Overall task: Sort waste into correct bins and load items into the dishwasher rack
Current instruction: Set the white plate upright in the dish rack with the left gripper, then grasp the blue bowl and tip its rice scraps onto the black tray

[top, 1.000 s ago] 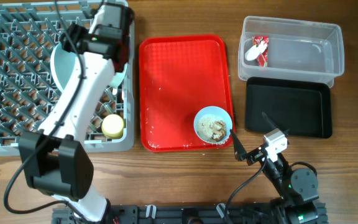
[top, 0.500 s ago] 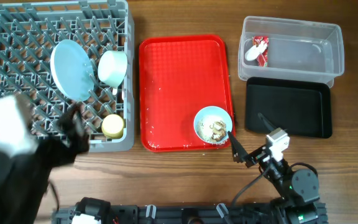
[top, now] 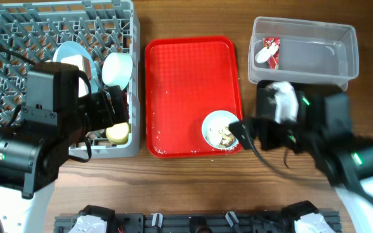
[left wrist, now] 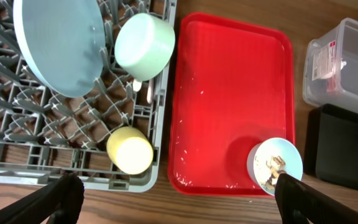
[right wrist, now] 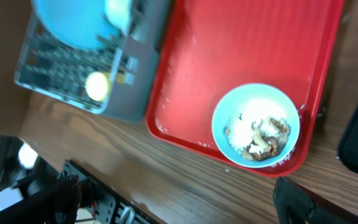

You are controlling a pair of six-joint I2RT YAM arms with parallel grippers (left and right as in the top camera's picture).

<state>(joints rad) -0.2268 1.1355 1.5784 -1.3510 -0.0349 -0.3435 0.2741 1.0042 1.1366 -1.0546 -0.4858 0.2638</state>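
Note:
My right gripper should move toward the rack, over the bowl of scraps, and go down to its rack-side rim.
A pale blue bowl holding brown food scraps and rice sits at the red tray's front right corner; it also shows in the left wrist view and the right wrist view. The grey rack holds a blue plate, a pale bowl and a yellow cup. The clear tub holds the red-and-white wrapper and a white spoon. My right gripper is open beside the bowl of scraps. My left gripper is open and empty above the rack's front right corner.
The flat red tray lies between the rack and the bins, with rice crumbs on it. The black tray sits in front of the clear tub, mostly under my right arm in the overhead view. Bare wood runs along the front edge.
My left arm left the rack's back, swung out to the left and now hovers over the rack's front right. My right arm rose beside the bowl of scraps.

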